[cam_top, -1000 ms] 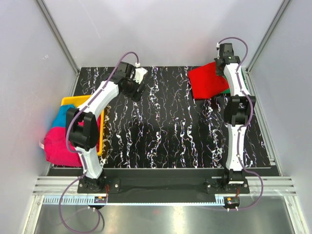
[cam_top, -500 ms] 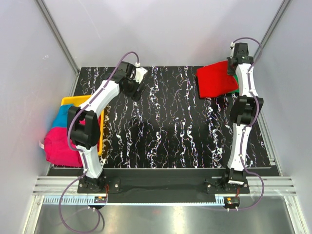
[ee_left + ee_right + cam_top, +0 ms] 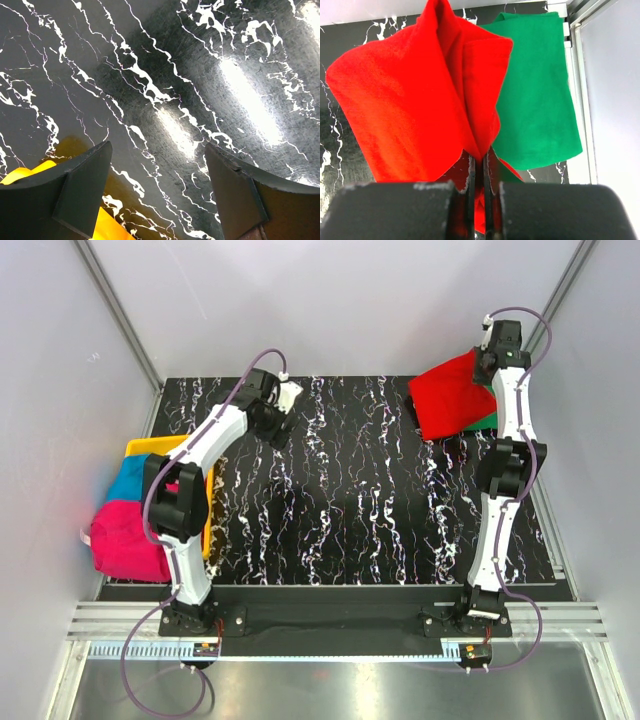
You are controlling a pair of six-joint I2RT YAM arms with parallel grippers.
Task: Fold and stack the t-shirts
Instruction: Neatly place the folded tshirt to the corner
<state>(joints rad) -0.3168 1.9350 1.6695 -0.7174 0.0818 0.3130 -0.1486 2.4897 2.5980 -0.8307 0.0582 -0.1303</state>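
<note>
I need to move my right gripper to the right in the top view next and lower it to let go over the green t-shirt [image 3: 487,422], because the red t-shirt hangs past the green t-shirt's edge.
A red t-shirt [image 3: 450,400] [image 3: 405,100] hangs folded from my right gripper [image 3: 490,358] [image 3: 480,157], which is shut on its edge at the table's far right corner. Below it a green t-shirt [image 3: 535,95] lies flat on the table; from above only a strip of the green t-shirt [image 3: 487,422] shows. My left gripper [image 3: 282,426] [image 3: 157,147] is open over bare table at the far left, holding nothing. A turquoise t-shirt [image 3: 128,480] and a magenta t-shirt [image 3: 125,540] lie heaped in the yellow tray [image 3: 150,447].
The tabletop [image 3: 350,490] is black marble-patterned. The yellow tray's corner [image 3: 107,225] shows under my left fingers. Metal frame rails [image 3: 535,460] run along the table's right edge, close to the green shirt.
My right gripper has carried the red t-shirt up and toward the far right corner, over the green one. The left arm has barely moved.
</note>
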